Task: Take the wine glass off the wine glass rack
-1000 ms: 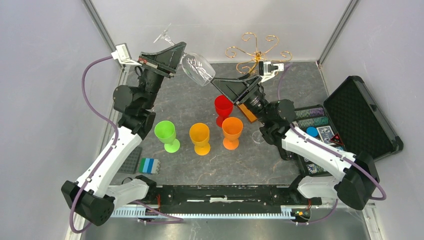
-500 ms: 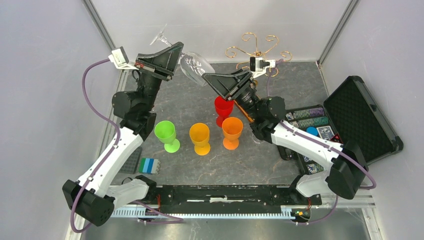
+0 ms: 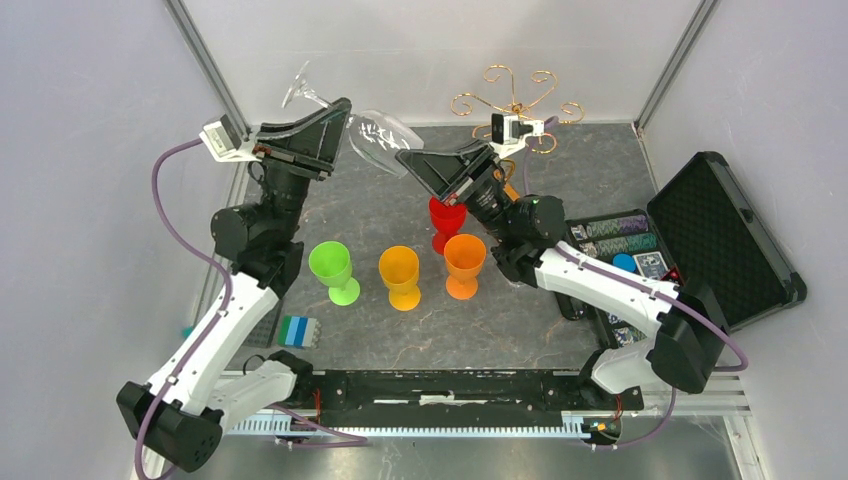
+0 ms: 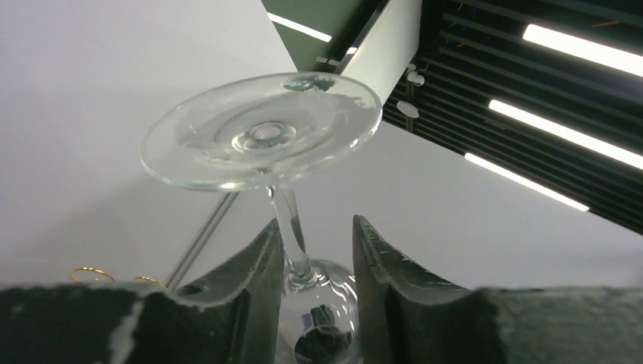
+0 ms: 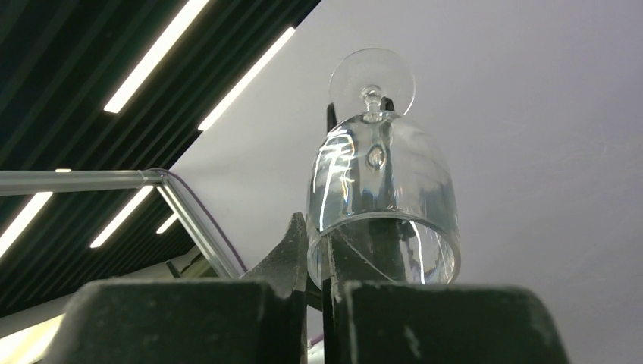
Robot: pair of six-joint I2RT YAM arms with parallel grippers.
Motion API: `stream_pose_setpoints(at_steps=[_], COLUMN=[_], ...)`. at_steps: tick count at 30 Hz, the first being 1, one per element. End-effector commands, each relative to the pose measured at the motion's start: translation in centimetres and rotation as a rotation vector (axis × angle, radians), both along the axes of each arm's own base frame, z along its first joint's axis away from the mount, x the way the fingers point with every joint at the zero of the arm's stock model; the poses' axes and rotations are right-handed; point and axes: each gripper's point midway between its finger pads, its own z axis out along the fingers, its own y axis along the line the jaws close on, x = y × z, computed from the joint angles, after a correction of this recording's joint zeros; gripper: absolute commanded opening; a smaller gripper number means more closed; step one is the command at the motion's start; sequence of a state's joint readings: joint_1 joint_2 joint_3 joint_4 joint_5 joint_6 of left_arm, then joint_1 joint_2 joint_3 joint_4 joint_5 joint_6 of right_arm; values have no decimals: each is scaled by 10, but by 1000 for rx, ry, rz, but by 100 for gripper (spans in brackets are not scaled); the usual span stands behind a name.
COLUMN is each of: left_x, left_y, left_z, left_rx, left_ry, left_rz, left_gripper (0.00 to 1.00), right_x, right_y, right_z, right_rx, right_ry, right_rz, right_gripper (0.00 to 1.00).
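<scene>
I will tilt my right gripper down, lower the glass foot-first onto the bare tabletop between the green and red cups and release its rim.
The clear wine glass hangs in the air on its side between my two grippers, off the gold wire wine glass rack at the back. My right gripper is shut on the bowl's rim, one finger inside the glass and one outside. My left gripper stands open around the stem. The stem leans against the left finger, with a gap to the other one. In the left wrist view the foot is above the jaws. The right wrist view looks into the bowl.
On the table below stand a red cup, two orange cups and a green cup. An open black case with chips and cards lies at the right. A small blue-green block sits near the left arm.
My right gripper has moved in from the right and closed on the bowl's rim. My left jaws have parted from the stem. The glass and both grippers have shifted a little to the left.
</scene>
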State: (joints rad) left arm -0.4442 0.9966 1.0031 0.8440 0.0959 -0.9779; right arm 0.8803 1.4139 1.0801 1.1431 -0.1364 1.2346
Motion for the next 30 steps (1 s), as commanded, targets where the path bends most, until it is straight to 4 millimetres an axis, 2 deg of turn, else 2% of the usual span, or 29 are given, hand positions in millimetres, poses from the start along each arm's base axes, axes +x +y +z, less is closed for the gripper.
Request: stream_pose_setpoints(at_steps=[1,5,7,10,14,17,18,21,24,27,30], left_x=[-27,-26,-22,-15,-5,-2,-1,-5,-9,-14,-16], left_y=[10,16,16,14,20,29,31,36,50,65,77], left_z=[13,2,-8,-31,-72,-94,-106,-125,-139,-140,-145], left_rx=[25,85,137,250,377,470,517,664,766,804,841], left_ry=[-105,-58,-10,77,229,311,351,399,455,467,498], left_rz=[43,110,139,174,232,290,302,328,386,455,501], left_gripper=[51,83,92,100,100,100,100,100,100,100,100], right_x=[7,15,21,32,51,68,73,86,95,95,90], right_y=[-9,-5,-5,-3,6,11,14,20,18,15,21], right_z=[26,23,22,19,7,-8,-14,-47,-83,-114,-136], right_rx=[41,-28,-66,-141,-302,-456,-522,-767,-1002,-1174,-1317], right_ry=[-40,-60,-72,-102,-137,-173,-197,-264,-335,-398,-483], right_rz=[-81,-161,-216,-308,-424,-520,-542,-589,-611,-582,-510], right_gripper=[0,0,0,0,0,0,0,0,0,0,0])
